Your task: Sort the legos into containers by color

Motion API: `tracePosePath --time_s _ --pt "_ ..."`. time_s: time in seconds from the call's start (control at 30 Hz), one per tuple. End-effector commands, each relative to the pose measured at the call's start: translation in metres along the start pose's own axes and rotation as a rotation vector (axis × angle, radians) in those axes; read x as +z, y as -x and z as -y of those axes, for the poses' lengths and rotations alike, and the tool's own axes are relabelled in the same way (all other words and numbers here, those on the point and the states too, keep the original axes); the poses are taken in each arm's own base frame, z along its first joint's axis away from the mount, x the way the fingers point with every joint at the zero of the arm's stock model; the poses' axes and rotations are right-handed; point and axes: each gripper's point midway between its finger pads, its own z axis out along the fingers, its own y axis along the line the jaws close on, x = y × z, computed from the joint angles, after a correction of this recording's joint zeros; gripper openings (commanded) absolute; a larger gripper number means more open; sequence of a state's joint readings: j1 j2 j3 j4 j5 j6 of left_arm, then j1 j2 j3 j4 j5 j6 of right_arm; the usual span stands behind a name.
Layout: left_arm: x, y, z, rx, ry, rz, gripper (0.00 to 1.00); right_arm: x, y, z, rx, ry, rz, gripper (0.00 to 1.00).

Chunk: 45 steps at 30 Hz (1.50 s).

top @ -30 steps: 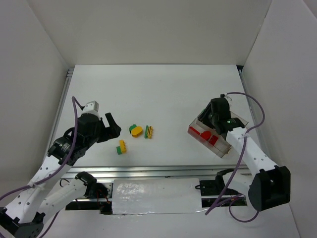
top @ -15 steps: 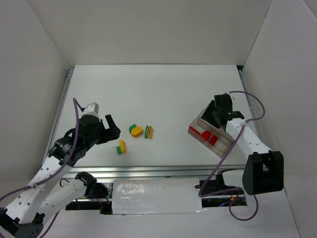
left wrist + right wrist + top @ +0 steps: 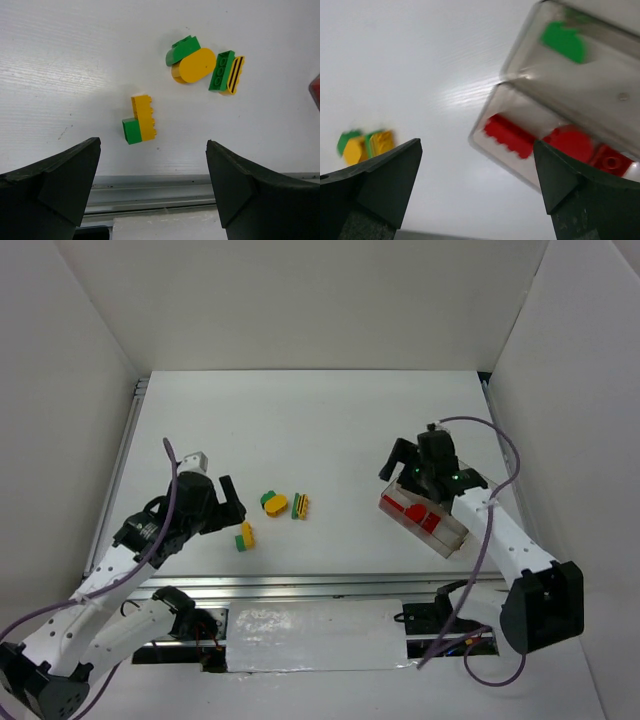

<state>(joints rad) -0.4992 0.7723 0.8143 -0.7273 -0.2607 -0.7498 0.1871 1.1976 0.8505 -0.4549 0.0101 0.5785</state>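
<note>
My left gripper has bare table around the green-and-yellow brick to work with. It will go down over its near end (image 3: 244, 542) (image 3: 140, 130), with its fingers on both sides of green and yellow, and close on the pair.
Three loose lego clusters lie on the white table: a green-and-yellow brick (image 3: 245, 536) (image 3: 140, 121), a green piece joined to a yellow oval (image 3: 273, 503) (image 3: 190, 60), and a green brick beside a striped yellow one (image 3: 300, 506) (image 3: 226, 72). My left gripper (image 3: 232, 500) (image 3: 153, 145) hangs open just left of them, holding nothing. The clear three-compartment tray (image 3: 452, 538) (image 3: 600, 95) holds three red legos (image 3: 510, 135) in one lane and a green lego (image 3: 563, 41) in another. My right gripper (image 3: 403, 472) (image 3: 477, 145) is open and empty over the tray's left end.
A metal rail (image 3: 300, 585) and a foil-covered strip (image 3: 315, 635) run along the table's near edge. White walls enclose the table on three sides. The right arm's cable (image 3: 505, 455) loops above the tray.
My right gripper has gone from partly to fully open and swung left over the tray's left end. The left gripper has edged slightly right toward the loose legos.
</note>
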Motion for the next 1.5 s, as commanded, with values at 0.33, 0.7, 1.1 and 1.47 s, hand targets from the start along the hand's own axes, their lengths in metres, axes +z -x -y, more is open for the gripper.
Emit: tracePosePath --time_s 0.33,0.7,1.1,1.47 --pt "0.049 -0.033 -0.014 -0.054 0.12 -0.095 0.92 -0.064 -0.058 -0.13 -0.249 0.302 0.008 1.0" --pt "0.085 -0.071 -0.029 -0.053 0.197 -0.186 0.85 -0.051 -0.096 -0.147 -0.33 0.319 -0.067 1.0" --pt "0.1 -0.096 -0.033 -0.04 0.256 -0.231 0.87 -0.045 -0.105 -0.143 -0.354 0.325 -0.079 1.0" --pt "0.106 -0.107 -0.026 -0.019 0.221 -0.255 0.0 -0.05 -0.114 -0.15 -0.341 0.41 -0.089 1.0"
